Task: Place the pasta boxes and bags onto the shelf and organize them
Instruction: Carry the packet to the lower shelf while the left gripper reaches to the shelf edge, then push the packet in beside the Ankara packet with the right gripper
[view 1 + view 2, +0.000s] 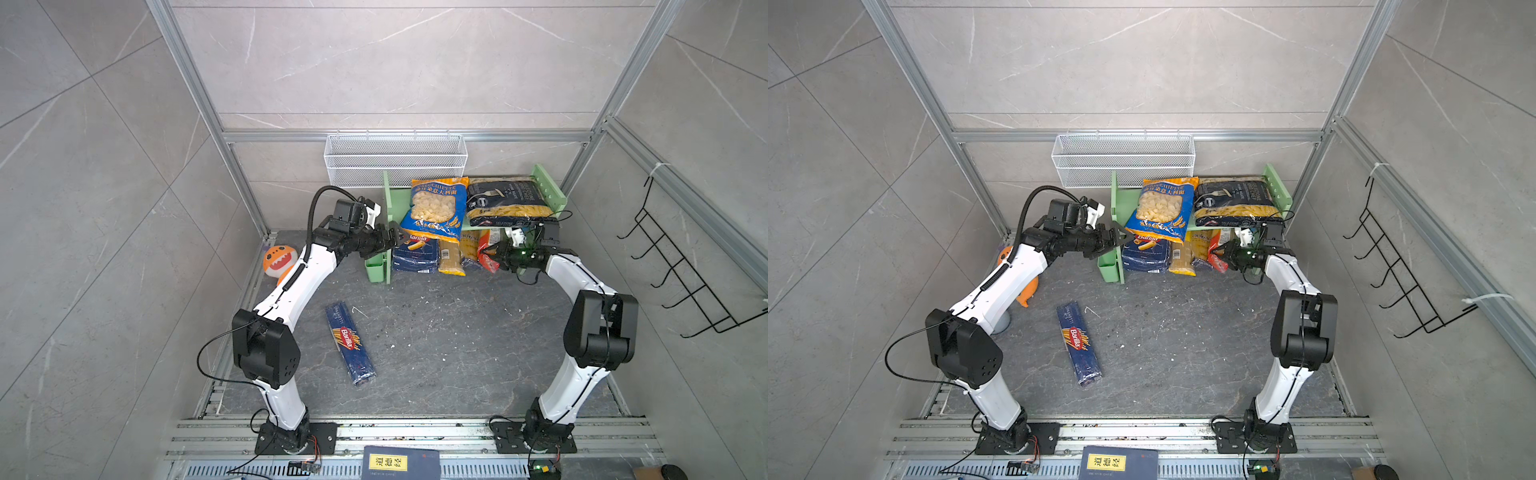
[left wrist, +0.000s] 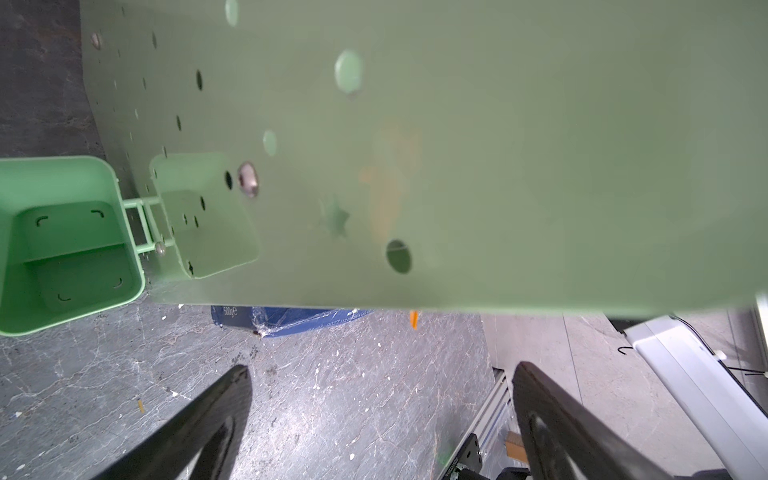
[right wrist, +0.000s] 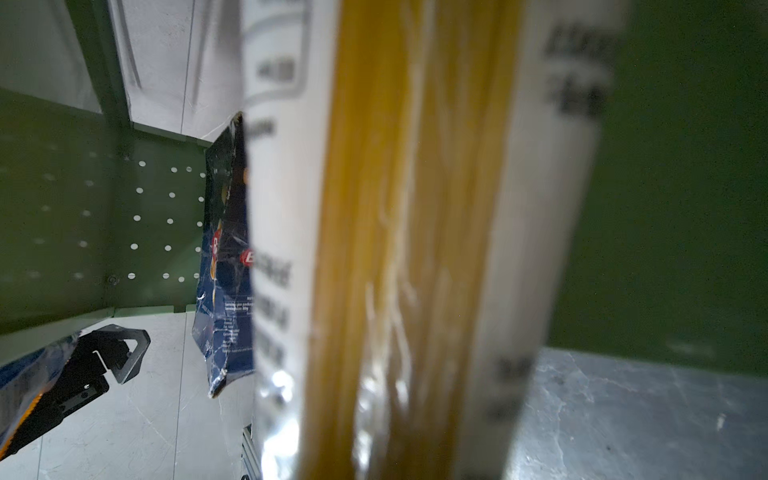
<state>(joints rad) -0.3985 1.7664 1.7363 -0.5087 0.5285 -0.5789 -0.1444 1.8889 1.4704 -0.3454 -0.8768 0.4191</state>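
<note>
I should push the red spaghetti pack (image 1: 487,259) outward into the lower level of the shelf under the penne bag (image 1: 509,201) with my right gripper next and let go of it, because the pack's red end still sticks out.
The mint-green shelf (image 1: 548,187) holds the orecchiette bag (image 1: 436,210) and the penne bag (image 1: 509,201) on its upper tier. Below stand the squat Barilla box (image 1: 415,253) and a yellow spaghetti pack (image 1: 452,259). My right gripper (image 1: 490,254) is shut on a red spaghetti pack (image 1: 487,259) at the lower tier; in the right wrist view this pack (image 3: 415,249) fills the picture and hides the jaws. My left gripper (image 1: 397,239) hangs open and empty beside the shelf's left side panel (image 2: 498,145), above the green cup (image 2: 62,245). A long Barilla spaghetti pack (image 1: 350,343) lies flat on the floor.
A white wire mesh basket (image 1: 395,160) hangs behind the shelf. A black hook rack (image 1: 681,266) is on the right wall. An orange plush toy (image 1: 279,259) sits behind the left arm. A dark blue book (image 1: 399,463) lies at the front edge.
</note>
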